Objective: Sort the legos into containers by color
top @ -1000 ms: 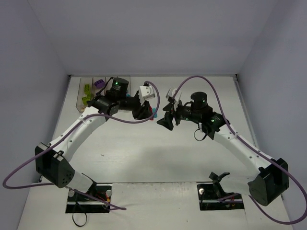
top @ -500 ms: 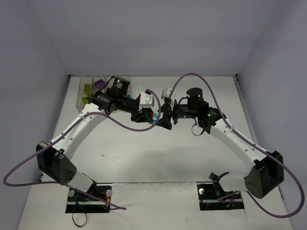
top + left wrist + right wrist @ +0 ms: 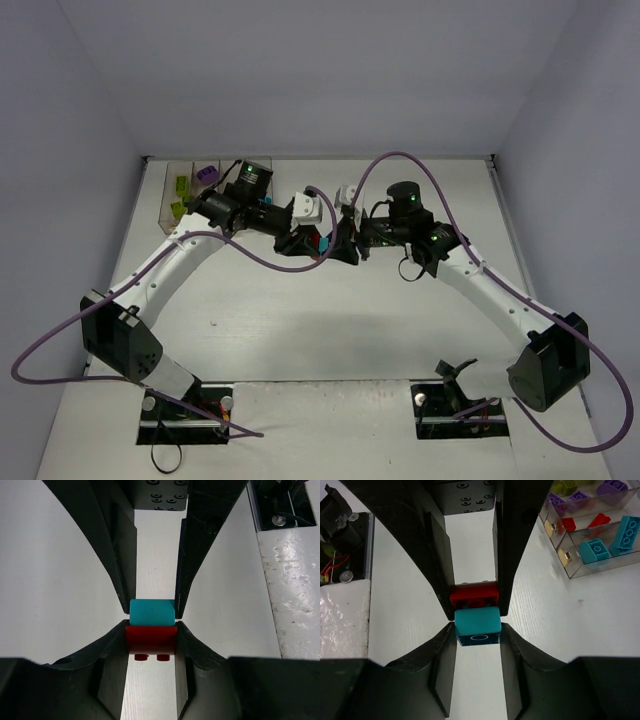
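My left gripper swings next over the bin with red legos and lowers to release, since that bin lies outward, below and left in the top view.
Two legos stuck together hang above the table's middle: a red brick (image 3: 150,639) and a teal brick (image 3: 478,622). My left gripper (image 3: 150,636) is shut on the red brick (image 3: 475,596). My right gripper (image 3: 478,630) faces it and is shut on the teal brick (image 3: 151,612). From above, the two grippers meet tip to tip, left gripper (image 3: 311,243) against right gripper (image 3: 336,243). The containers (image 3: 620,559), clear bins in a row, hold teal, red, purple and lime legos; they stand at the table's far left (image 3: 172,200).
The arms' base mounts with wiring show at the near edge (image 3: 342,535) (image 3: 282,505). Purple cables loop over both arms (image 3: 400,160). Grey walls close off the table on three sides.
My right gripper has swung left to meet the left gripper and has shut on the teal brick. The left gripper has held the red brick almost still.
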`<state>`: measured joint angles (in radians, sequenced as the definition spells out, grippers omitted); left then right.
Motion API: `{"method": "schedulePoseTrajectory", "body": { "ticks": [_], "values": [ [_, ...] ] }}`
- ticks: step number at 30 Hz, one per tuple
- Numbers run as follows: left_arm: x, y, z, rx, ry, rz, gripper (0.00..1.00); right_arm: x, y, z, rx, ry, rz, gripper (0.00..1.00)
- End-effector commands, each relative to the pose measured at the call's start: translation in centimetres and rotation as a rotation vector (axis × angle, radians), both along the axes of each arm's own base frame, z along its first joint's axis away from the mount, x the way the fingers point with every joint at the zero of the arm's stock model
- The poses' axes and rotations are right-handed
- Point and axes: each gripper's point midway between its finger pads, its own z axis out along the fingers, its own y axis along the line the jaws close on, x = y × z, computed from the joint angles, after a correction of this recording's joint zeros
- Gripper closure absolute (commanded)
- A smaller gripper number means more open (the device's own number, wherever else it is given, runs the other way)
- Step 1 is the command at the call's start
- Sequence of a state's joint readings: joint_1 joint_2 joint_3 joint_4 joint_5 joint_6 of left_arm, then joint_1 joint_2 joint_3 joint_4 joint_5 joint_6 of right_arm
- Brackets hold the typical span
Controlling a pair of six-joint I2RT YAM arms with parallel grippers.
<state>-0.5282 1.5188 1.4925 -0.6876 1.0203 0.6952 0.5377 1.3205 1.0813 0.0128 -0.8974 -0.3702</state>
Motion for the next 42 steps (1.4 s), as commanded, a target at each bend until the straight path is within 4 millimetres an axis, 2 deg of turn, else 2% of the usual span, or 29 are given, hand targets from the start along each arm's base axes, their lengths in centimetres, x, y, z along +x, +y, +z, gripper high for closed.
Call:
{"method": "schedulePoseTrajectory", "body": {
  "ticks": [1, 2, 5, 11, 15, 20, 22, 24, 25, 26, 28, 30, 31, 32, 33, 34, 39, 42],
  "values": [
    [0.2, -0.8, 3.1, -0.081, -0.078, -0.033, 0.92, 0.3, 0.8, 3.0, 0.063, -0.076, 0.041, 0.71],
    [0.2, -0.8, 3.2, -0.081, -0.082, -0.029, 0.91, 0.3, 0.8, 2.9, 0.063, -0.074, 0.042, 0.84],
    [0.4, -0.7, 2.9, -0.071, -0.085, -0.015, 0.91, 0.2, 0.6, 2.8, 0.057, -0.071, 0.039, 1.0],
    [1.4, 0.8, 1.6, -0.035, -0.091, 0.033, 0.83, 0.5, -0.9, 1.6, 0.032, -0.054, -0.032, 1.0],
    [2.4, 2.4, 1.1, -0.042, -0.067, 0.066, 0.83, 1.3, -3.2, 1.2, 0.033, -0.034, -0.108, 1.0],
    [3.6, 4.2, 0.5, -0.036, -0.05, 0.115, 0.82, 1.5, -4.2, 0.8, 0.032, -0.013, -0.149, 1.0],
    [4.4, 5.0, 0.3, -0.031, -0.033, 0.161, 0.82, 2.1, -4.5, 0.4, 0.017, -0.002, -0.194, 1.0],
    [7.5, 6.9, 0.2, -0.028, -0.057, 0.292, 0.82, 2.5, -4.7, -0.2, 0.008, 0.025, -0.227, 1.0],
    [8.7, 7.8, 0.2, -0.034, -0.002, 0.396, 0.82, 2.9, -4.9, -0.3, 0.0, 0.025, -0.255, 1.0],
    [12.3, 10.3, 0.2, -0.021, -0.063, 0.567, 0.83, 3.0, -5.0, -0.6, -0.001, 0.037, -0.268, 1.0],
    [16.0, 12.9, 0.6, -0.041, -0.064, 0.801, 0.83, 3.5, -5.2, -0.8, -0.004, 0.045, -0.301, 1.0],
    [18.9, 15.9, 0.6, -0.026, -0.073, 1.002, 0.84, 3.7, -5.1, -1.0, 0.004, 0.051, -0.312, 1.0],
    [20.6, 17.9, -0.6, 0.011, -0.053, 1.144, 0.87, 3.8, -5.0, -0.9, 0.011, 0.06, -0.318, 1.0],
    [21.7, 19.1, -0.1, 0.009, -0.06, 1.211, 0.88, 3.9, -4.9, -0.9, 0.018, 0.063, -0.316, 1.0],
    [22.5, 19.9, -0.4, 0.015, -0.052, 1.266, 0.88, 3.9, -4.8, -1.0, 0.022, 0.068, -0.316, 1.0],
    [23.6, 20.7, -1.6, 0.029, -0.029, 1.327, 0.88, 3.8, -4.7, -0.9, 0.027, 0.074, -0.316, 1.0],
    [26.9, 22.3, -3.0, -0.001, -0.034, 1.43, 0.87, 4.0, -4.4, -1.1, 0.039, 0.088, -0.318, 1.0],
    [29.1, 23.7, -5.6, 0.016, 0.021, 1.481, 0.83, 4.1, -4.3, -1.2, 0.04, 0.097, -0.321, 1.0]
  ]
}}
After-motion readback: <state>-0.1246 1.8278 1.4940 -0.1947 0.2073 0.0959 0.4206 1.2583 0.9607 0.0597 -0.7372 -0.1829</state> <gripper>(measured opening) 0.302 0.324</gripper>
